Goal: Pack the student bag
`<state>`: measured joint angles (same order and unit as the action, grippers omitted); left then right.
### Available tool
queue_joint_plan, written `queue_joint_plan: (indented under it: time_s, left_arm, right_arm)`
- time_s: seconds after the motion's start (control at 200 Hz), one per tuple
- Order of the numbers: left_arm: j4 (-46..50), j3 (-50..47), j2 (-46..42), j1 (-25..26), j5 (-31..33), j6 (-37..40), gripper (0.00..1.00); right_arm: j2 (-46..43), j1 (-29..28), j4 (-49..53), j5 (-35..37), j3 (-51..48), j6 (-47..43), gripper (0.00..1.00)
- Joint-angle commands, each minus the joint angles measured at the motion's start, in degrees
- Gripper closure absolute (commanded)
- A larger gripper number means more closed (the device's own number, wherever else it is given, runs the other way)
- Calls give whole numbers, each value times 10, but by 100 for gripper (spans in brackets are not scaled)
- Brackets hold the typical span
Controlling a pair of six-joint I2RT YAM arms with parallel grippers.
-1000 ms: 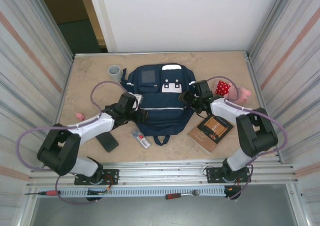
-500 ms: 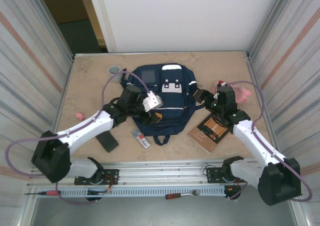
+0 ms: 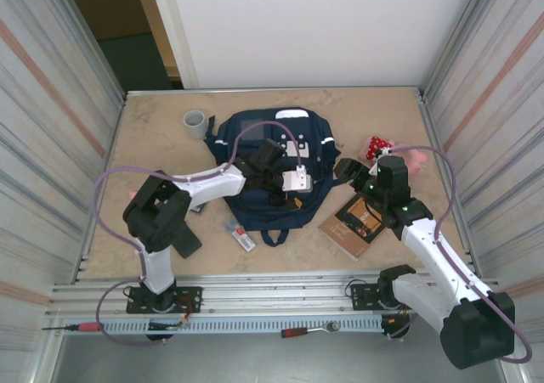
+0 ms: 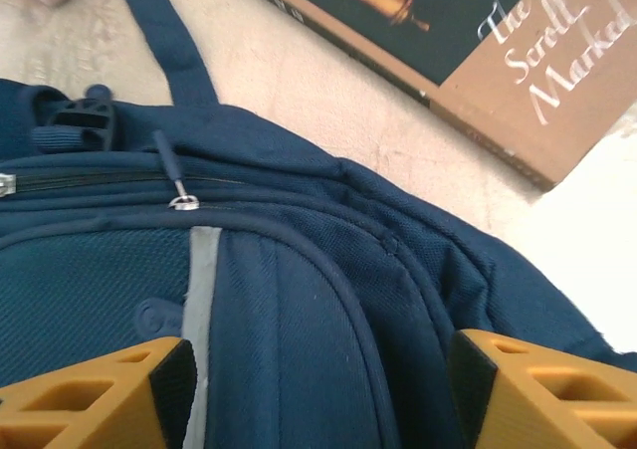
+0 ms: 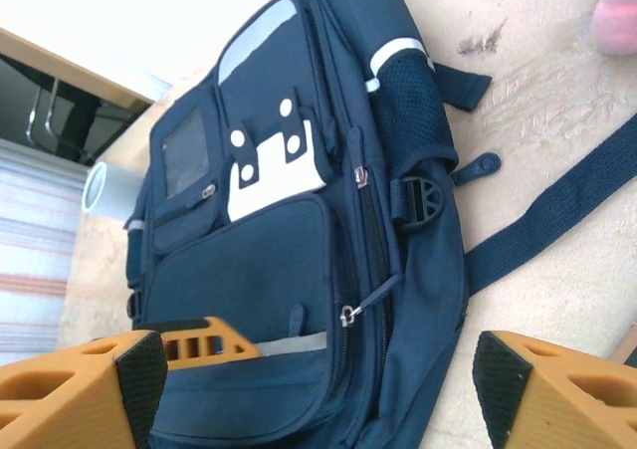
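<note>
My left gripper first lowers to the front pocket's curved edge beside the reflective stripe (image 4: 199,300) next, then closes. Its open fingers are astride that navy fabric.
The student bag (image 3: 270,158) is a navy-blue backpack lying flat mid-table, white patches near its top. My left gripper (image 3: 287,199) reaches across its lower right part. In the left wrist view the bag (image 4: 299,320) runs under my left gripper (image 4: 318,399), whose orange fingers (image 4: 100,394) stand wide apart and open over the fabric, beside a reflective stripe (image 4: 199,300) and a zipper pull (image 4: 179,200). My right gripper (image 3: 347,169) hovers just off the bag's right edge. In the right wrist view my right gripper (image 5: 318,389) is open and faces the bag (image 5: 289,240) and a zipper pull (image 5: 350,315).
A brown book (image 3: 359,222) lies right of the bag, its corner close to the left gripper (image 4: 478,31). A red toy (image 3: 378,149) and pink plush (image 3: 414,158) sit at the right. A grey cup (image 3: 195,124), a black flat item (image 3: 183,240) and a small white item (image 3: 240,234) lie left and front.
The left arm has swung right across the bag, from its left edge to its lower right part. The right gripper has drawn back from the bag's right edge.
</note>
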<state>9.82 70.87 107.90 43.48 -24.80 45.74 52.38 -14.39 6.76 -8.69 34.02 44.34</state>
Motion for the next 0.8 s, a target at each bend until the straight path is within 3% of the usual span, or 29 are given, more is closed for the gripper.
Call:
queue_joint_plan:
  time_s: [0.0, 0.105, 0.22, 0.286, 0.511, 0.596, 0.792]
  left_arm:
    - [-4, 26, 19, -1, 28, 28, 29]
    - [-7, 28, 35, 1, 55, 19, 24]
    - [-26, 20, 44, 4, 112, 7, 30]
    - [-46, 8, 42, 4, 131, -2, 40]
    - [-88, -37, -3, 5, 134, -15, 89]
    - [-93, -54, -43, 4, 107, -18, 100]
    - [-82, -79, -148, -29, -12, -50, 100]
  right_arm:
    - [-12, 6, 12, -4, -6, -21, 18]
    - [-15, 9, 12, -2, -13, -22, 18]
    - [-16, 11, 12, 1, -19, -22, 17]
    - [-18, 12, 12, 2, -22, -24, 17]
    - [-17, 16, 5, -7, -32, -35, 16]
    - [3, 20, -13, -48, -28, -62, 14]
    - [77, 30, -12, -82, -4, -127, 12]
